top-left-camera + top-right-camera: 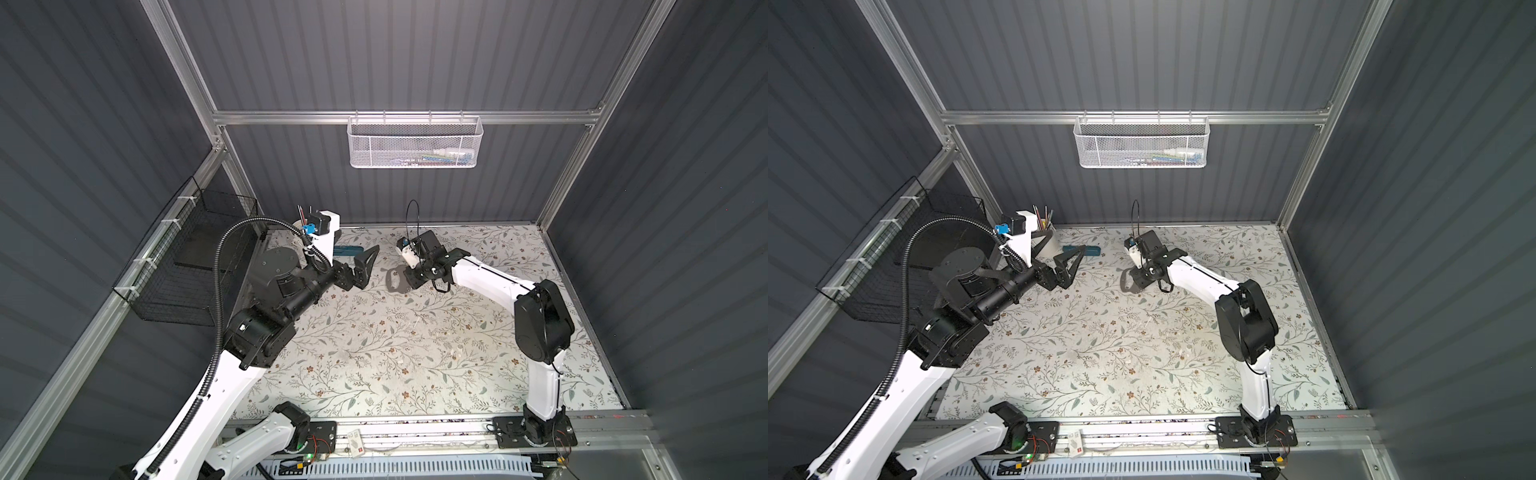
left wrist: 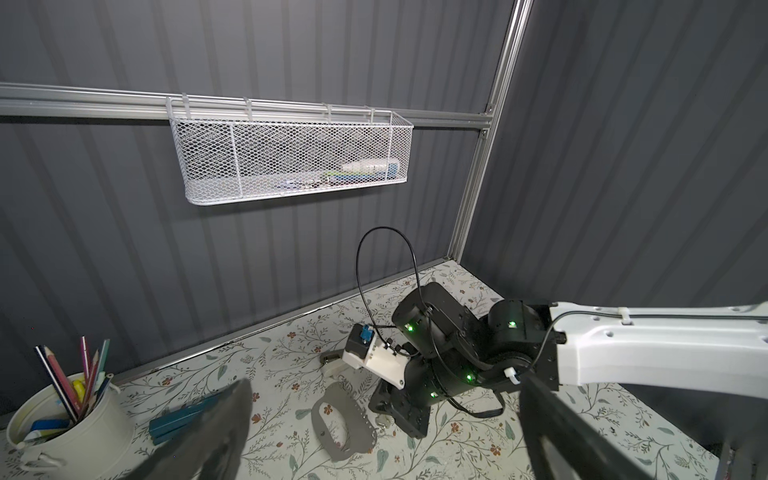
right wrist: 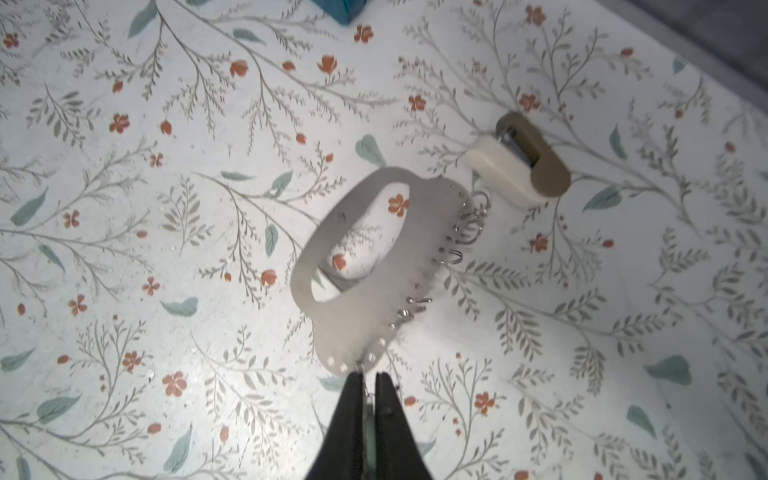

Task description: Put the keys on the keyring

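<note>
I need to pull the keyring back with my right gripper and let it go on the clear floral table, because this open part of the table is back from the gripper.
The keyring (image 3: 365, 328) is a flat grey fob with a long cutout and small wire rings along one edge. It lies on the floral table, seen in both top views (image 1: 392, 280) (image 1: 1126, 280) and in the left wrist view (image 2: 361, 432). My right gripper (image 3: 369, 376) (image 1: 409, 279) is shut at the fob's near end on the keys (image 3: 369, 419). Only a pale green sliver and a thin metal tip touching the fob show between the fingers. My left gripper (image 1: 368, 270) (image 1: 1069, 270) hovers wide open and empty to the left of the fob, its fingers (image 2: 216, 432) apart.
A tan-and-white lump (image 3: 515, 166) lies just beyond the fob's rings. A teal case (image 1: 347, 250) and a white pencil cup (image 2: 70, 419) sit at the back left. A white mesh basket (image 1: 415, 143) hangs on the back wall, a black wire basket (image 1: 187, 270) on the left wall.
</note>
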Controlling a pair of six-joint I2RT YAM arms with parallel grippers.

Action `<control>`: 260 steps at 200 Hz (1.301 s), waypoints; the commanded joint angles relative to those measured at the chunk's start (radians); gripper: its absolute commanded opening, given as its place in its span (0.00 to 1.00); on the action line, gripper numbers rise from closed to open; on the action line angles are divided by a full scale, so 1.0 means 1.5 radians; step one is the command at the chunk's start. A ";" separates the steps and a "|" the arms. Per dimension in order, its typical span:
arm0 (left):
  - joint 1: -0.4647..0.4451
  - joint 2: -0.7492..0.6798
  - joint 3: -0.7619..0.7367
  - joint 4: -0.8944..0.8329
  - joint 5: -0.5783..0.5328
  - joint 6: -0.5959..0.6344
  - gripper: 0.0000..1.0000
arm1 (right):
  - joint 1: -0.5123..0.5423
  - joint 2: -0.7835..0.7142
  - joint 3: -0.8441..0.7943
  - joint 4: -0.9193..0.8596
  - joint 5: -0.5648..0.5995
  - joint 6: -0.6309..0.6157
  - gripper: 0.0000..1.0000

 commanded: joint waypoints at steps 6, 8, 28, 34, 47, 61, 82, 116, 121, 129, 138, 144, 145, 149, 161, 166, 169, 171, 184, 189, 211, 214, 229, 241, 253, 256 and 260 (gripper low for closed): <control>0.003 0.008 -0.006 0.011 0.009 0.006 1.00 | 0.003 -0.066 -0.076 0.042 -0.012 0.038 0.10; 0.003 0.009 -0.006 0.012 0.010 0.006 1.00 | 0.003 -0.069 -0.083 0.044 -0.010 0.040 0.10; 0.003 0.014 -0.012 0.019 0.017 0.001 1.00 | 0.003 -0.086 -0.130 0.044 -0.012 0.063 0.10; 0.003 0.015 -0.013 0.020 0.018 0.000 1.00 | 0.003 -0.091 -0.141 0.044 -0.014 0.070 0.10; 0.003 0.019 -0.015 0.023 0.020 -0.002 1.00 | 0.003 -0.103 -0.171 0.048 -0.016 0.089 0.10; 0.003 0.021 -0.018 0.027 0.021 -0.006 1.00 | 0.003 -0.119 -0.206 0.059 -0.012 0.110 0.10; 0.003 0.020 -0.025 0.031 0.022 -0.009 1.00 | 0.003 -0.139 -0.260 0.072 -0.009 0.153 0.10; 0.003 0.017 -0.029 0.026 0.022 -0.013 1.00 | 0.002 -0.176 -0.345 0.109 0.011 0.223 0.10; 0.003 0.017 -0.029 0.026 0.022 -0.013 1.00 | 0.002 -0.183 -0.356 0.114 0.016 0.233 0.11; 0.003 0.017 -0.030 0.025 0.022 -0.014 1.00 | 0.001 -0.192 -0.374 0.123 0.021 0.251 0.11; 0.003 0.017 -0.031 0.026 0.023 -0.016 1.00 | 0.000 -0.201 -0.394 0.135 0.023 0.272 0.13; 0.003 0.016 -0.031 0.026 0.023 -0.016 1.00 | 0.000 -0.206 -0.406 0.141 0.025 0.284 0.15; 0.003 0.017 -0.031 0.026 0.024 -0.016 1.00 | 0.000 -0.207 -0.408 0.142 0.025 0.286 0.15; 0.003 0.016 -0.031 0.026 0.024 -0.017 1.00 | 0.000 -0.210 -0.416 0.145 0.028 0.296 0.17; 0.003 0.015 -0.034 0.027 0.023 -0.019 1.00 | -0.001 -0.219 -0.436 0.151 0.036 0.325 0.20; 0.003 0.015 -0.035 0.027 0.023 -0.020 1.00 | -0.001 -0.223 -0.445 0.153 0.038 0.336 0.22; 0.003 0.016 -0.035 0.027 0.023 -0.020 1.00 | -0.001 -0.225 -0.450 0.155 0.040 0.343 0.23; 0.003 0.016 -0.035 0.027 0.023 -0.020 1.00 | -0.001 -0.227 -0.454 0.156 0.042 0.348 0.23; 0.003 0.015 -0.036 0.026 0.021 -0.020 1.00 | -0.002 -0.244 -0.476 0.166 0.051 0.382 0.26; 0.003 0.015 -0.038 0.025 0.019 -0.020 1.00 | -0.003 -0.251 -0.487 0.172 0.051 0.392 0.27; 0.003 0.015 -0.043 0.023 0.006 -0.022 1.00 | -0.006 -0.282 -0.524 0.182 0.058 0.428 0.34; 0.003 0.016 -0.044 0.023 0.004 -0.022 1.00 | -0.007 -0.285 -0.528 0.181 0.059 0.431 0.36; 0.003 0.019 -0.049 0.022 -0.013 -0.023 1.00 | -0.008 -0.312 -0.543 0.167 0.074 0.444 0.39; 0.003 0.024 -0.055 0.019 -0.032 -0.022 1.00 | -0.011 -0.343 -0.557 0.158 0.085 0.446 0.40; 0.003 0.035 -0.066 0.015 -0.065 -0.028 1.00 | -0.014 -0.385 -0.566 0.140 0.101 0.445 0.43; 0.003 0.038 -0.068 0.015 -0.077 -0.031 1.00 | -0.017 -0.397 -0.568 0.136 0.106 0.444 0.43; 0.003 0.043 -0.072 0.014 -0.091 -0.033 1.00 | -0.019 -0.413 -0.570 0.131 0.113 0.442 0.44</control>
